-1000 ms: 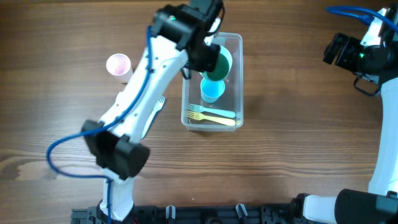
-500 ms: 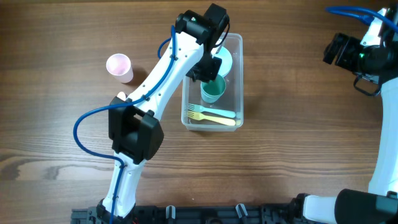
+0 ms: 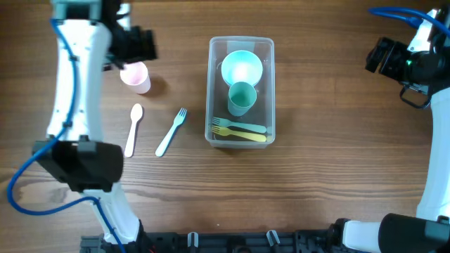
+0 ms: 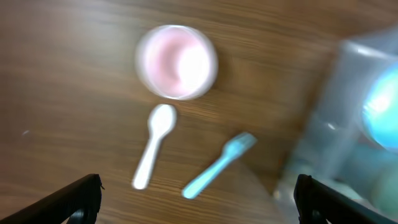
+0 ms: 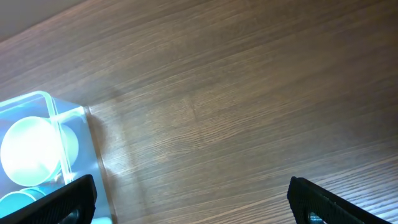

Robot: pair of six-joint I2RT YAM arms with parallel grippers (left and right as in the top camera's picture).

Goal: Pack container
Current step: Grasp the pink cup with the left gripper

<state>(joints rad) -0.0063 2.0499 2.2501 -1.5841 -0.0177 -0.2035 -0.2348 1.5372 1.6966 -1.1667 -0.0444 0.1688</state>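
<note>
The left gripper should go down next and close its fingers on the pink cup's side away from the container, because the pink cup (image 3: 135, 76) stands below it with its opening facing up.
The clear container (image 3: 211, 91) stands at the table's middle and holds a pale cyan bowl (image 3: 242, 68), a green cup (image 3: 241, 97), a teal fork and a yellow fork (image 3: 242, 131). To its left, my left gripper (image 3: 143, 46) hovers open and empty above a pink cup (image 3: 135, 76). In the blurred left wrist view, the left gripper (image 4: 199, 199) is wide apart, with the pink cup (image 4: 177, 61), a white spoon (image 4: 153, 144) and a blue fork (image 4: 217, 165) below. My right gripper (image 3: 377, 55) is open at the far right, away from the container (image 5: 56, 118).
The white spoon (image 3: 132, 128) and blue fork (image 3: 171, 131) lie on the wood between the left arm and the container. The right arm's blue cable (image 3: 394, 10) loops at the top right. Arm bases sit along the front edge.
My left gripper opened and left the green cup in the container. The arm then swung left to above the pink cup. The right arm has not moved.
</note>
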